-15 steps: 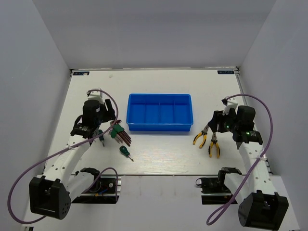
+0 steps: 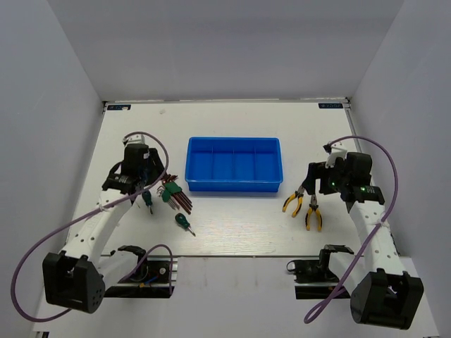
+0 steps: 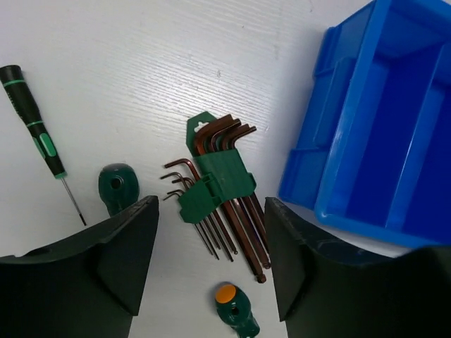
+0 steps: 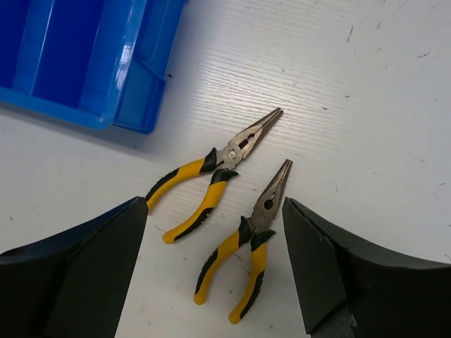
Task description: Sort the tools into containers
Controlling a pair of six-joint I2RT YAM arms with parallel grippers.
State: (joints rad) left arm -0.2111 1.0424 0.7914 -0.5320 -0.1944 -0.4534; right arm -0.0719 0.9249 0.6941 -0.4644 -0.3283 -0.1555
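Observation:
I need to move my left gripper back and down next, because the orange-capped stubby green screwdriver lies beyond the long ends of the hex keys, nearer my base, and the gripper should go onto its handle (image 2: 182, 221) (image 3: 236, 310).
The blue tray (image 2: 234, 164) sits mid-table, its compartments empty. Left of it lie the hex keys (image 2: 175, 195) in their green holder, a stubby green screwdriver (image 2: 147, 201) and another (image 2: 184, 224). My left gripper (image 2: 151, 184) hovers open above them. In its wrist view the hex keys (image 3: 218, 190) lie between the fingers, with one screwdriver (image 3: 117, 186) left and the other (image 3: 235, 310) below. Two yellow-and-black pliers (image 2: 294, 201) (image 2: 313, 215) lie right of the tray. My right gripper (image 2: 308, 184) hangs open over both pliers (image 4: 204, 186) (image 4: 246, 246), holding nothing.
A thin black-and-green precision screwdriver (image 3: 35, 127) lies left of the hex keys. The tray's corner (image 3: 380, 141) is close to the right of the left gripper, and its other corner (image 4: 84, 63) lies up and left of the pliers. White walls enclose the table.
The left wrist has shifted slightly back and left, uncovering the stubby screwdriver beside the hex keys. The right arm has barely moved. No tool has moved.

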